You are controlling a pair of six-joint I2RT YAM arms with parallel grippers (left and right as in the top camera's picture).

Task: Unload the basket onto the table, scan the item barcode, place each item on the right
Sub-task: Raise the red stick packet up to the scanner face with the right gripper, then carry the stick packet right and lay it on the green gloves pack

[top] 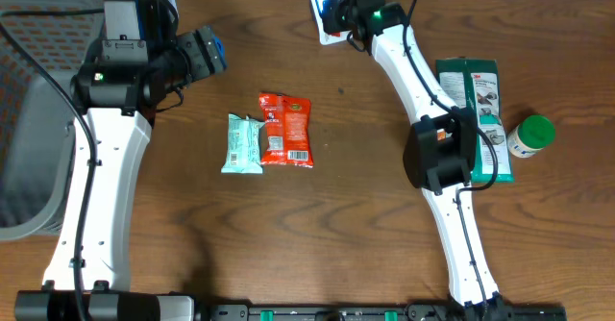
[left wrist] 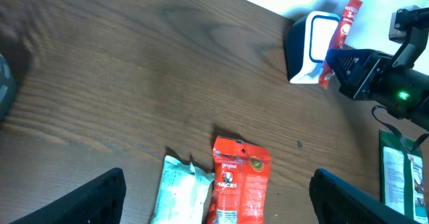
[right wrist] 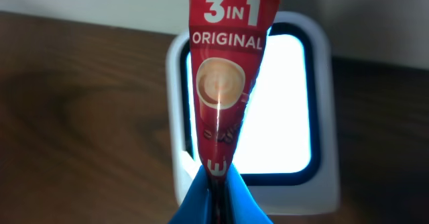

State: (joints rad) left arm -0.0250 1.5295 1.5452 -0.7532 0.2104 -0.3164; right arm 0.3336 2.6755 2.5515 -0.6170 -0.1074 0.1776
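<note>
The sachet already faces the lit window of the scanner. My right gripper will next move back and to the right in the overhead view and let go over the flat pack (top: 486,98).
My right gripper (right wrist: 218,187) is shut on the lower end of a red Nescafe 3-in-1 sachet (right wrist: 226,83), which stands upright right in front of the lit window of the white barcode scanner (right wrist: 295,103). From above, the scanner (top: 324,12) sits at the table's far edge with the right gripper (top: 338,18) against it. The left wrist view shows the sachet (left wrist: 338,39) beside the scanner (left wrist: 310,46). Left of the table's middle my left gripper (top: 204,54) hangs open and holds nothing. Its fingers (left wrist: 94,198) frame two packets below.
A red snack packet (top: 286,129) and a pale green packet (top: 243,144) lie side by side mid-table. A green-and-white flat pack (top: 478,110) and a green-capped white bottle (top: 529,135) lie at the right. A grey basket (top: 24,138) stands off the left edge.
</note>
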